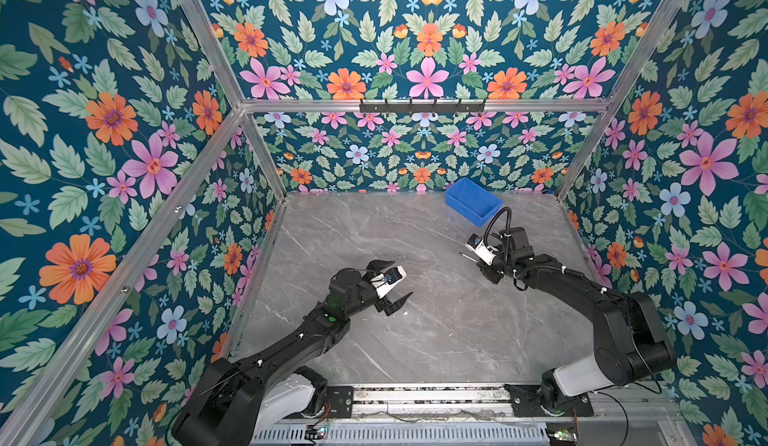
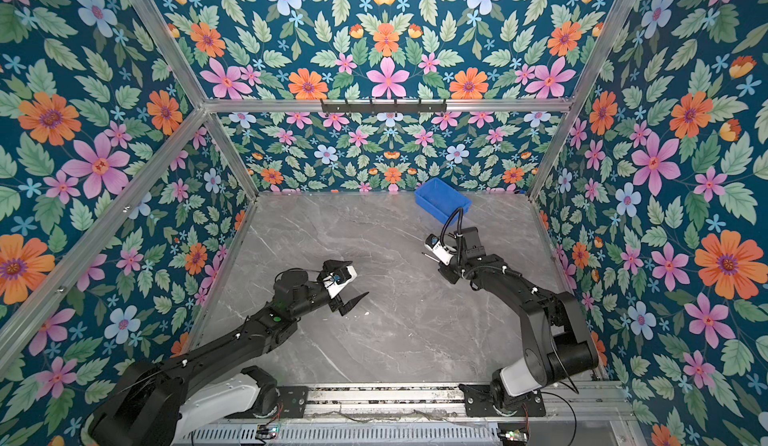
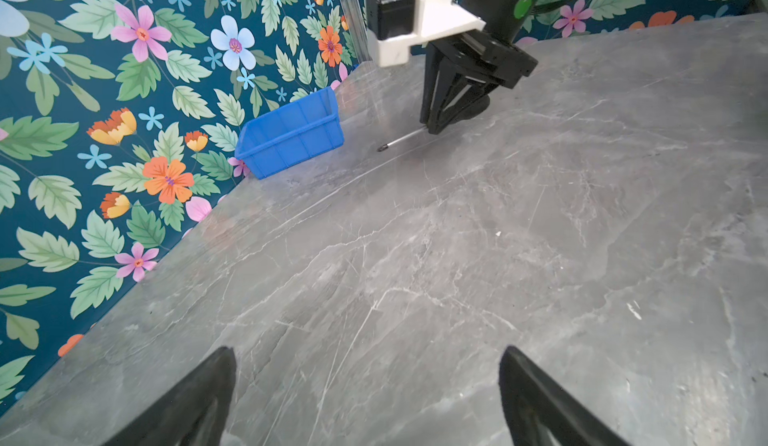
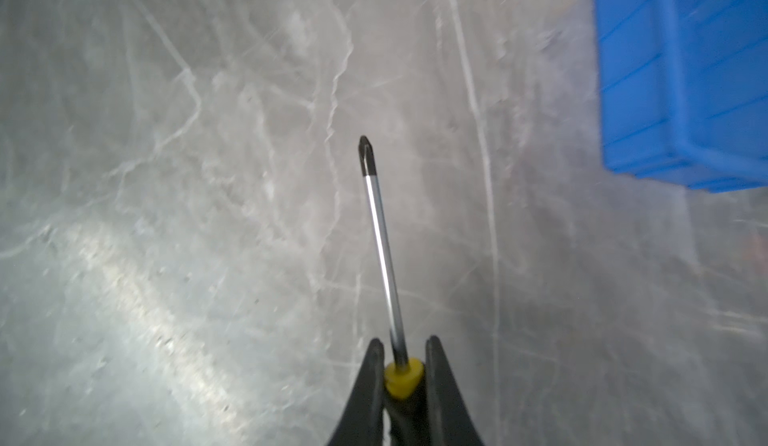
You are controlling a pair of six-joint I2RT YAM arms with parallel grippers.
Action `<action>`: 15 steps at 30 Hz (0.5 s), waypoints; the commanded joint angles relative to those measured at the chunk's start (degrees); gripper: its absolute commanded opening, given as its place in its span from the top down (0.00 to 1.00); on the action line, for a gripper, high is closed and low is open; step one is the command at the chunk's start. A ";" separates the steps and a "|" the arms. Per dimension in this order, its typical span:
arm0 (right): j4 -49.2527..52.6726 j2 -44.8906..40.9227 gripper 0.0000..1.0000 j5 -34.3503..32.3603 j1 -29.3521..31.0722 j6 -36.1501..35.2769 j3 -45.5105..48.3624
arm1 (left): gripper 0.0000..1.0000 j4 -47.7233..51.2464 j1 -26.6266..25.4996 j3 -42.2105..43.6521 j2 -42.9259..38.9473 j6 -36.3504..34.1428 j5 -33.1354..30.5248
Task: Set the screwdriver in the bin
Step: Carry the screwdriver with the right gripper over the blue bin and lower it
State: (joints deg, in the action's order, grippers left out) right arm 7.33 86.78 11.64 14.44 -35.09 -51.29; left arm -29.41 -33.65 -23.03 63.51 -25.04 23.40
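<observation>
My right gripper rises next, moves outward over the blue bin's open inside, and lowers to release the screwdriver's handle, since the bin stands outward of my fingers.
My right gripper [image 4: 405, 346] is shut on the yellow-and-black handle of the screwdriver [image 4: 382, 248], and the thin silver shaft sticks out ahead of the fingers. In the left wrist view the right gripper [image 3: 432, 128] points down and holds the screwdriver [image 3: 401, 140] close to the table. In both top views only the shaft [image 1: 465, 256] [image 2: 428, 256] shows under the wrist. The blue bin [image 1: 473, 201] [image 2: 442, 199] [image 3: 291, 136] [image 4: 681, 82] stands by the back wall, a short way beyond the right gripper. My left gripper [image 1: 402, 278] [image 2: 358, 278] [image 3: 368, 350] hovers open and empty mid-table.
The grey marble table [image 1: 415, 340] is enclosed by floral walls on the left, back and right, with aluminium frame posts [image 1: 266, 153] at the corners. Both arm bases sit on a rail [image 1: 428, 398] along the front edge.
</observation>
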 commanded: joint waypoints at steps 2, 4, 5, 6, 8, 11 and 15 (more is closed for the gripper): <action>-8.33 3.04 1.00 0.31 -1.99 5.01 -5.01 | 0.00 -6.03 -1.49 -2.08 3.41 3.93 -6.17; -10.07 5.58 1.00 0.81 -3.37 6.34 -8.48 | 0.00 -9.08 -2.10 -2.49 5.28 4.86 -7.55; -10.61 7.30 1.00 1.37 -4.27 6.80 -10.58 | 0.00 -10.64 -2.48 -2.83 6.29 5.36 -8.11; -10.71 9.87 1.00 1.98 -5.07 7.16 -13.01 | 0.00 -11.77 -2.92 -3.35 7.36 5.89 -8.59; -11.02 13.47 1.00 2.87 -6.31 7.70 -17.53 | 0.00 -13.13 -3.66 -4.79 9.49 6.59 -9.67; -11.98 18.78 1.00 3.55 -7.61 8.10 -24.28 | 0.00 -14.41 -4.87 -7.49 12.99 7.58 -11.48; -12.25 25.86 1.00 3.57 -7.69 6.79 -32.63 | 0.00 -15.22 -5.53 -11.73 17.97 10.11 -14.40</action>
State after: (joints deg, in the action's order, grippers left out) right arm -2.52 109.58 13.96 6.68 -28.03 -79.90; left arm -41.17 -38.94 -32.91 79.37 -17.80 12.19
